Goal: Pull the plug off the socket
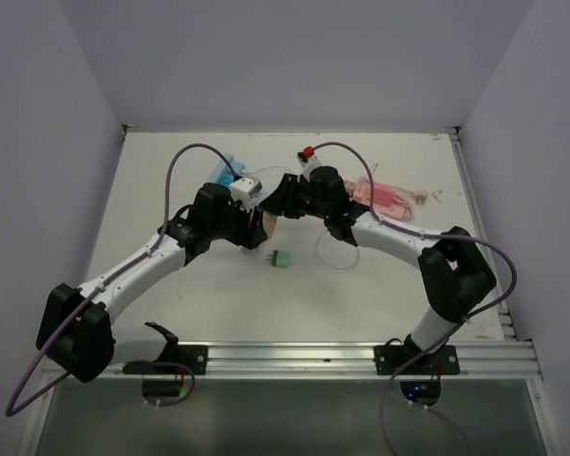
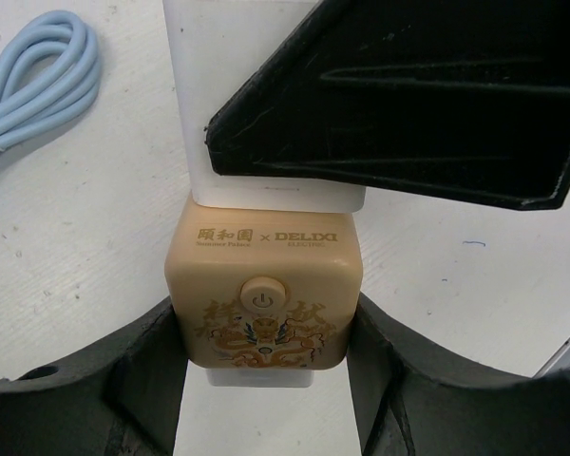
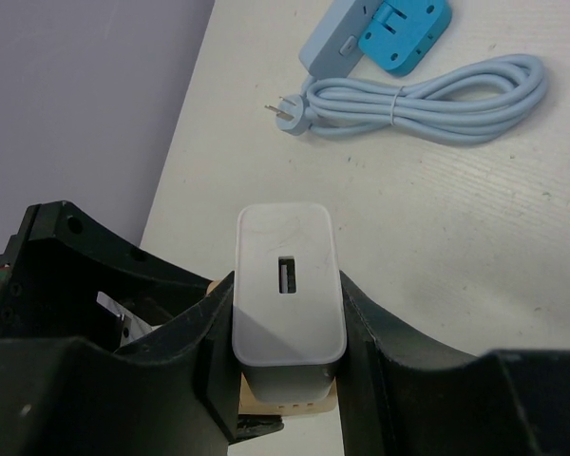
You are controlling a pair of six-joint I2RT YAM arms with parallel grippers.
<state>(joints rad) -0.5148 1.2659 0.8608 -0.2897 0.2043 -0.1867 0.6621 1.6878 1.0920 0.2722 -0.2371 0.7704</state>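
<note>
I need to pull my right gripper away from the beige socket next. Then I should move it down and release the plug beside the green block, because the tabletop is bare there.
A beige cube socket [image 2: 263,285] with a power button and dragon print is clamped between my left gripper's [image 2: 263,347] fingers, well above the table. A white charger plug [image 2: 256,104] sits against its far face with no gap showing. My right gripper [image 3: 287,323] is shut on that white plug [image 3: 287,285], whose USB port faces the camera; the beige socket [image 3: 275,407] peeks out below it. In the top view both grippers, left [image 1: 255,217] and right [image 1: 279,198], meet at the table's middle around the plug [image 1: 250,187].
A light blue power strip with coiled cable [image 3: 427,95] lies behind the grippers, also in the top view [image 1: 230,166]. A green block [image 1: 282,257], a clear cable loop [image 1: 334,255] and a pink item [image 1: 391,196] lie nearby. A red-tipped part of my right arm [image 1: 309,152] stands further back, at its wrist.
</note>
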